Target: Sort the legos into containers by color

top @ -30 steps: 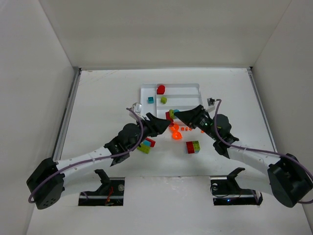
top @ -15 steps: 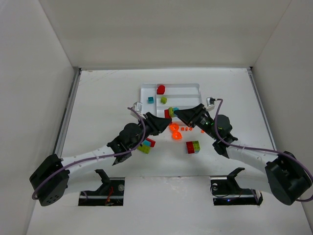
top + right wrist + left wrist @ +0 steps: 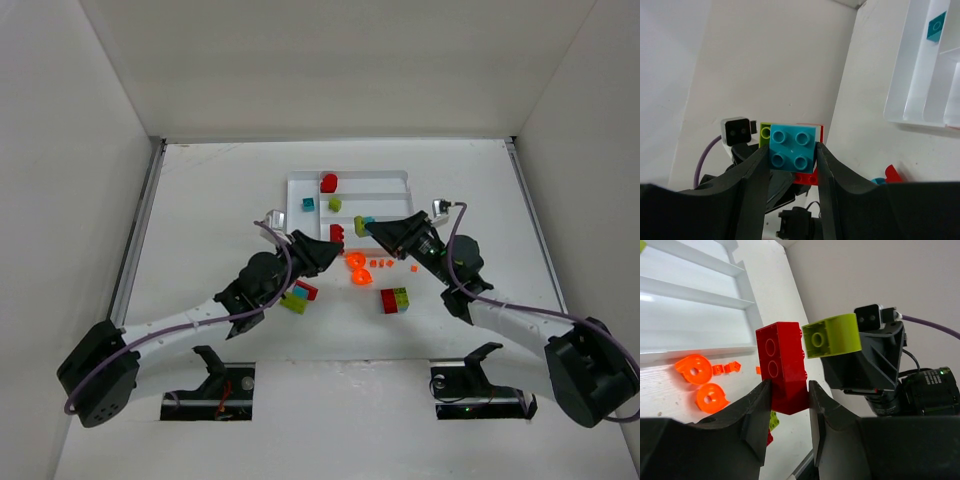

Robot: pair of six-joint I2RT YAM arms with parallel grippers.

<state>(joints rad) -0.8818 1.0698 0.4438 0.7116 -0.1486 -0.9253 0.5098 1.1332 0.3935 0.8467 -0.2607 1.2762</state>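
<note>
The held red brick has the same color as the other red brick, so my left gripper will move outward across the white tray, over the tray's far section (image 3: 347,185) beside that other brick.
My left gripper (image 3: 334,241) is shut on a red brick (image 3: 337,232), held above the table just in front of the white tray (image 3: 395,178). In the left wrist view the red brick (image 3: 782,367) sits between the jaws. My right gripper (image 3: 373,227) is shut on a teal brick (image 3: 792,145) with a lime green brick (image 3: 832,335) stuck to it. In the top view there is a small gap between the two held pieces. The tray holds a red brick (image 3: 328,182), a teal one (image 3: 308,204) and a lime green one (image 3: 335,204).
Orange round pieces (image 3: 358,270) and tiny orange bits (image 3: 380,264) lie on the table below the grippers. A red and green pair (image 3: 394,299) lies to the right. A small heap of green, teal and red bricks (image 3: 298,295) lies under the left arm.
The red brick and the teal-green piece were together between both grippers. They now stand apart: the right gripper has moved right and back, and the left slightly left.
</note>
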